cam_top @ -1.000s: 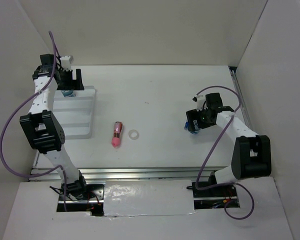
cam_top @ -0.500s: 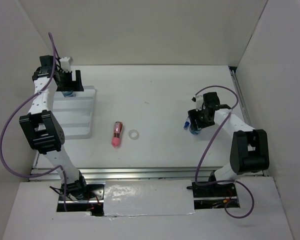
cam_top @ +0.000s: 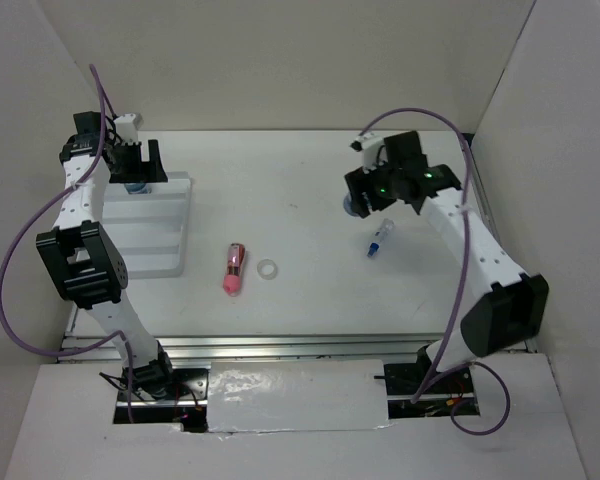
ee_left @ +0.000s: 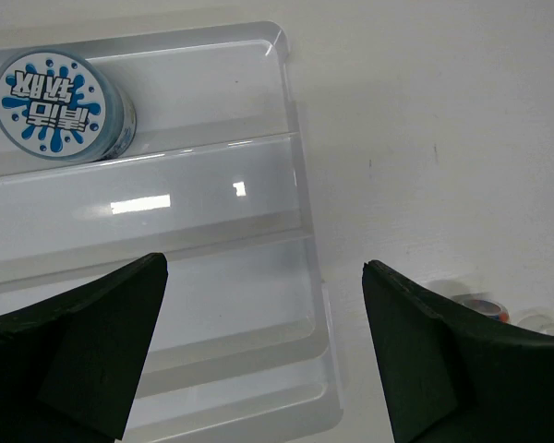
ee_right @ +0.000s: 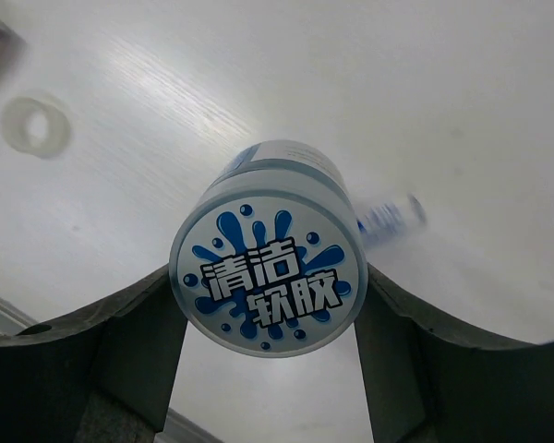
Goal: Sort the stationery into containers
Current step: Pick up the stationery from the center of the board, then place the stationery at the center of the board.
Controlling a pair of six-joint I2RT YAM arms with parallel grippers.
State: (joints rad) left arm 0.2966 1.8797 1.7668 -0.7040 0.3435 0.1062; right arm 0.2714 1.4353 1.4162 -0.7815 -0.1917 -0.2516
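Note:
My right gripper is going to carry the pot next. It will move over the bare table just beyond the small white ring (cam_top: 268, 269), nearer the ridged tray (ee_left: 291, 138), and lower the pot.
My right gripper (cam_top: 363, 198) is shut on a round blue pot (ee_right: 268, 277) with a white splash-patterned top and holds it above the table, right of centre. Below it on the table lies the small clear-blue tube (cam_top: 377, 243). The pink stubby cylinder (cam_top: 233, 268) and the small white ring (cam_top: 268, 269) lie side by side mid-table. A second blue pot (ee_left: 63, 103) stands in the far compartment of the white ridged tray (ee_left: 291, 138) at the left. Over that tray's far end hangs my left gripper (ee_left: 263, 351), open and holding nothing.
White walls enclose the table on the left, back and right. A metal rail (cam_top: 475, 190) runs along the right edge. Purple cables loop off both arms. The ring (ee_right: 37, 126) and the tube (ee_right: 388, 217) also show to the left and right of the held pot.
My right gripper has shut on the blue pot and lifted it up and away toward the back left, leaving the tube on the table. The left arm has hardly moved.

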